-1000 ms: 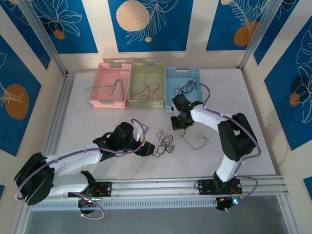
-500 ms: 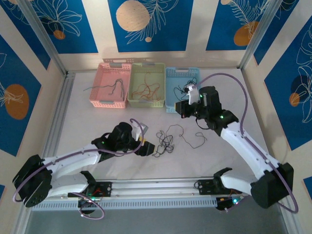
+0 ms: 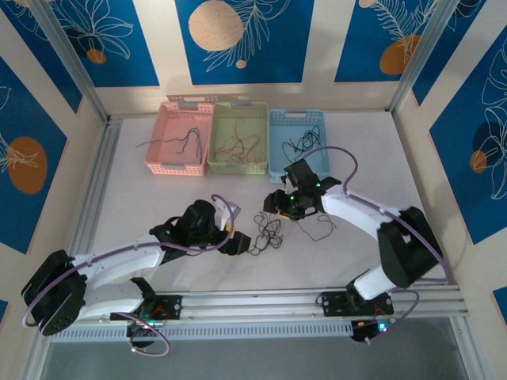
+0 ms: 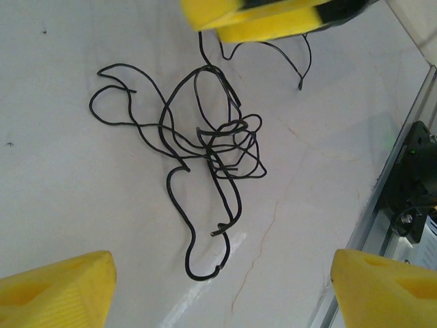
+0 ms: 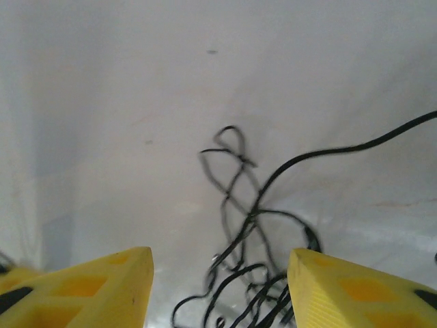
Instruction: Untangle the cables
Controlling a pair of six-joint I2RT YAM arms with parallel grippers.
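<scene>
I will next move my right gripper down onto the cables at the knot's far edge (image 3: 268, 217) (image 5: 233, 247), because the cables are below it and its open fingers are already on both sides of the black cable.
A knot of thin black cables (image 3: 268, 232) lies on the white table between my two grippers. In the left wrist view the tangle (image 4: 205, 143) spreads out ahead of my left gripper (image 4: 222, 294), which is open just short of it, touching nothing. My left gripper (image 3: 242, 241) sits at the tangle's left side. My right gripper (image 3: 273, 204) hangs over the knot's far edge, open, with black strands (image 5: 252, 225) on the table between its yellow fingers (image 5: 89, 290). One of those right fingers (image 4: 273, 17) shows at the top of the left wrist view.
Three baskets stand at the back: pink (image 3: 162, 131) with dark cables, green (image 3: 238, 111) with orange-red cables, blue (image 3: 277, 131) with black cables. Another loose black cable (image 3: 321, 229) lies right of the tangle. The metal rail (image 3: 317, 297) runs along the near edge.
The right arm swung up to the blue basket, then came back down over the tangle, and its jaws went from shut to open. The left arm stayed put.
</scene>
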